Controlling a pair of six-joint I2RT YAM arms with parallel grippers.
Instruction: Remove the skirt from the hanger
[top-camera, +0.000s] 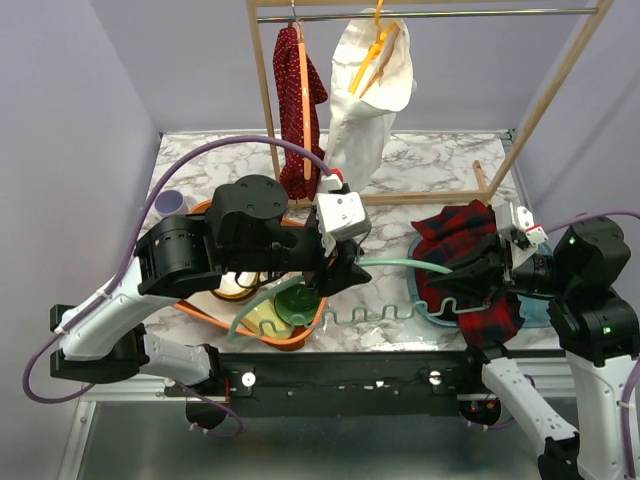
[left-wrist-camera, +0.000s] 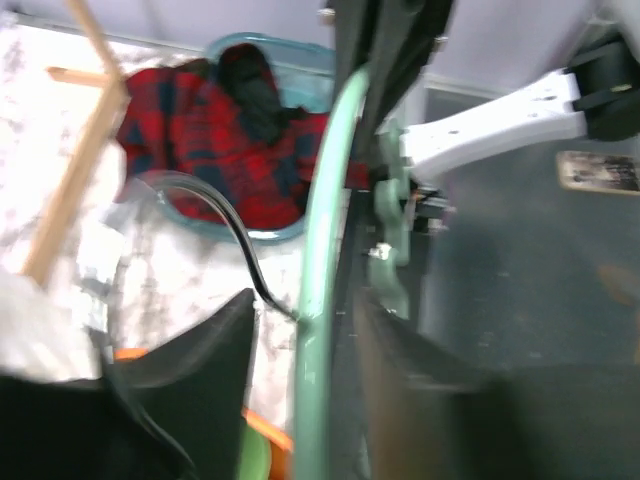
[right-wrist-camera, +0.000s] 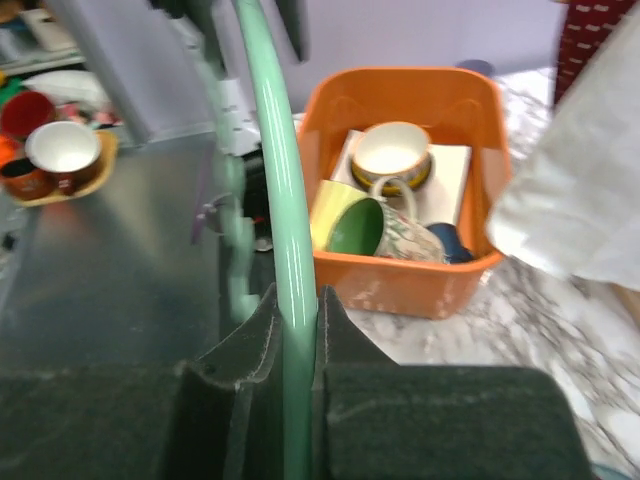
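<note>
My right gripper needs to turn outward and rise to the bar's bare part (top-camera: 537, 13), to hook and release the mint-green hanger, as the skirt (top-camera: 468, 226) is off it.
The red plaid skirt (top-camera: 468, 226) lies bunched in and over a teal basket (top-camera: 424, 300) at the right; the left wrist view shows the skirt (left-wrist-camera: 215, 150) there too. The mint-green hanger (top-camera: 400, 263) is off it and stretches between my two grippers, its wavy lower bar (top-camera: 385, 316) hanging near the table's front edge. My right gripper (top-camera: 458, 272) is shut on the hanger's rod (right-wrist-camera: 290, 240), fingers (right-wrist-camera: 255, 335) pressed to both sides. My left gripper (top-camera: 345, 268) stands open, with the hanger bar (left-wrist-camera: 322, 230) running between its spread fingers (left-wrist-camera: 205, 355).
An orange bin (top-camera: 300, 333) with several mugs (right-wrist-camera: 390, 155) sits under my left arm. A wooden rack (top-camera: 560, 80) at the back holds a dark red garment (top-camera: 298, 100) and a white garment (top-camera: 368, 90) on orange hangers. A purple cable (top-camera: 215, 150) loops over the left arm.
</note>
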